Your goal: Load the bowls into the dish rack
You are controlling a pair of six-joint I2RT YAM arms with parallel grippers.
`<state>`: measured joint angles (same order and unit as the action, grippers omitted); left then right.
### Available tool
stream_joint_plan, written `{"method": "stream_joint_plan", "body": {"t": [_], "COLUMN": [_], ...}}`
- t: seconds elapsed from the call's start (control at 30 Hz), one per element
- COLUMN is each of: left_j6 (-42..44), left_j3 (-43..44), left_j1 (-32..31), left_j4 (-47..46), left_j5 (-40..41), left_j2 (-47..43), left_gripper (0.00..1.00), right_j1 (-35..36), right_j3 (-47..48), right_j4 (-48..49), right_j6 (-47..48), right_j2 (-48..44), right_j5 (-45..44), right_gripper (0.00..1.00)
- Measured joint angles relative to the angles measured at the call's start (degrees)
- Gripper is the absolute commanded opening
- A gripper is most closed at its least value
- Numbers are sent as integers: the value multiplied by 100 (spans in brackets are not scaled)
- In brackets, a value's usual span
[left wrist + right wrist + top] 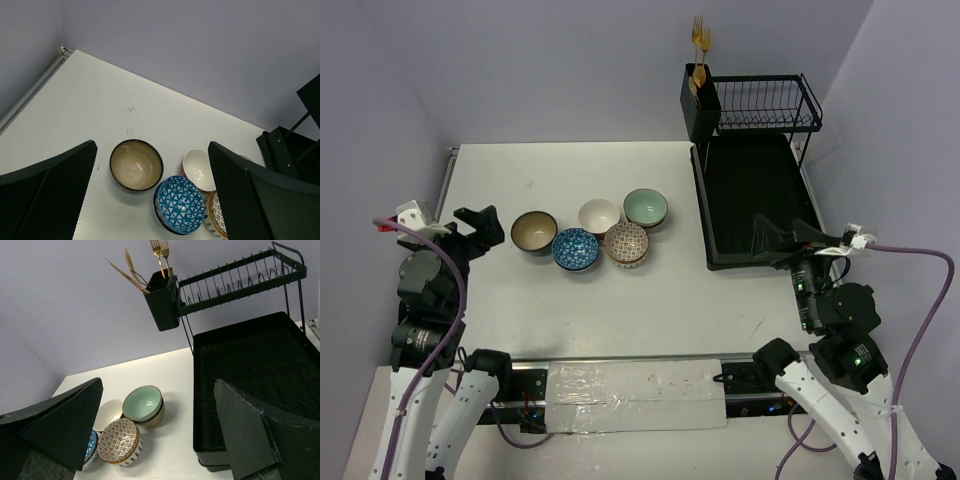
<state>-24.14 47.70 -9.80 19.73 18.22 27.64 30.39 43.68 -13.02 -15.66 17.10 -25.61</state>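
My right gripper goes toward the left in the top view and down onto the brown-white patterned bowl's rack-side rim [646, 244] [136, 439] next, since bare table borders it.
Several bowls sit grouped on the white table: a tan dark-rimmed bowl [534, 231] [136, 165], a blue patterned bowl [575, 248] [180, 203], a white bowl [599, 215] [199, 169], a brown-white patterned bowl [626, 243] [117, 441] and a mint green bowl [646, 208] [143, 403]. The black dish rack [755, 200] [250, 385] stands at the right, nothing in its tray. My left gripper [480, 228] [152, 195] hangs open left of the bowls. My right gripper [775, 242] [157, 432] is open at the rack's near edge. Neither holds anything.
A black cutlery cup [700, 100] [161, 300] with gold forks hangs on the rack's upper tier [765, 103]. Purple walls close in at the back and sides. A taped white strip [635, 393] lies along the table's near edge between the arm bases.
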Motion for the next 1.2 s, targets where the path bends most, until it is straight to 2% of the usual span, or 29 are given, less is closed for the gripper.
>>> {"method": "stream_joint_plan", "body": {"t": [0.27,0.43,0.6,0.77,0.8,0.97,1.2], "left_j6": [-216,-273,-297,-306,-306,-306,-245], "left_j3": [24,33,35,129,131,127,-87], "left_j1": [0,0,0,0,0,0,0], "left_j4": [385,533,514,466,446,330,83], "left_j5": [-149,-299,-522,-713,-745,-791,-706], "left_j2": [356,678,1051,1569,1655,1808,1759], "left_gripper": [99,99,99,99,99,99,99], "right_j1": [0,0,4,289,444,1034,1329], "right_j3": [-26,9,457,1220,1397,2236,3145], "right_j4": [-68,-273,-769,-975,-1043,-1198,-1639], "right_j6": [-304,-575,-614,-732,-769,-962,-1327], "right_j2": [74,717,2050,3484,3821,5445,7440], "right_j5": [155,304,872,1290,1285,1187,857], "right_gripper": [100,100,91,89,85,78,66]}}
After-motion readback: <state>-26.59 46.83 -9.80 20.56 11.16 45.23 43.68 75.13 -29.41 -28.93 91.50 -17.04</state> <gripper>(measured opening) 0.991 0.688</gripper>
